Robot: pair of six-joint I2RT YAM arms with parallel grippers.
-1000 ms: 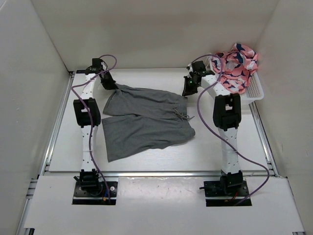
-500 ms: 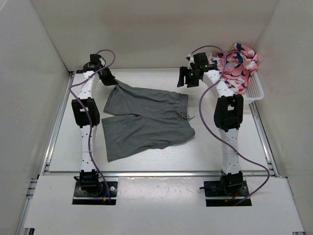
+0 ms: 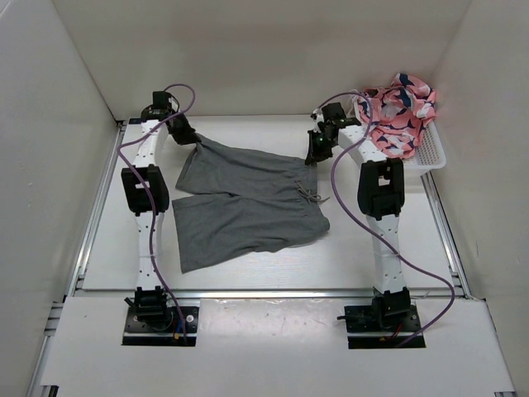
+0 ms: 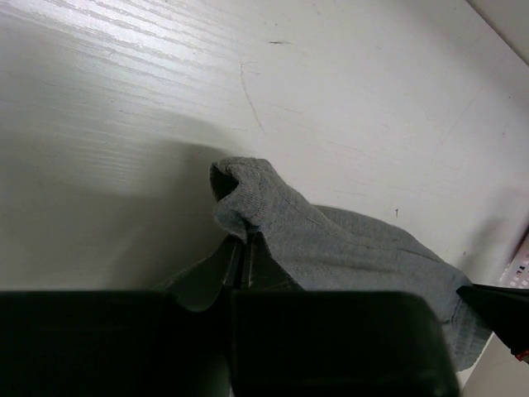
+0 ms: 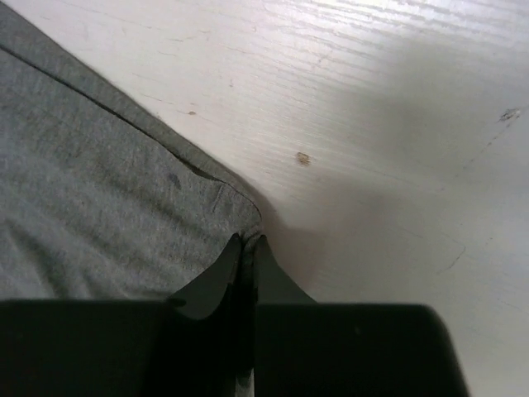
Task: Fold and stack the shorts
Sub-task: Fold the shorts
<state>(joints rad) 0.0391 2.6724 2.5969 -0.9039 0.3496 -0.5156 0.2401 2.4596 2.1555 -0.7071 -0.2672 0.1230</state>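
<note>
The shorts (image 3: 248, 198) lie unfolded, so I will lift my right gripper, pull it back past the drawstring and let go of the corner over the near end of the waistband (image 3: 320, 226).
The grey shorts (image 3: 248, 198) lie spread flat in the middle of the table, waistband with drawstring to the right, legs to the left. My left gripper (image 3: 188, 139) is shut on the far left leg corner, which bunches up at its fingertips in the left wrist view (image 4: 244, 241), with cloth (image 4: 331, 240) trailing right. My right gripper (image 3: 315, 152) is shut on the far right waistband corner. The right wrist view shows its tips (image 5: 248, 241) pinching the edge of the cloth (image 5: 99, 165).
A white basket (image 3: 431, 155) stands at the far right of the table, holding pink patterned cloth (image 3: 398, 112). The white table (image 3: 372, 248) is walled on the left, the back and the right. Both arms reach to the far side.
The right gripper rose off the waistband corner half a second ago and has come back down onto it. The left gripper has risen a little, still holding the leg corner.
</note>
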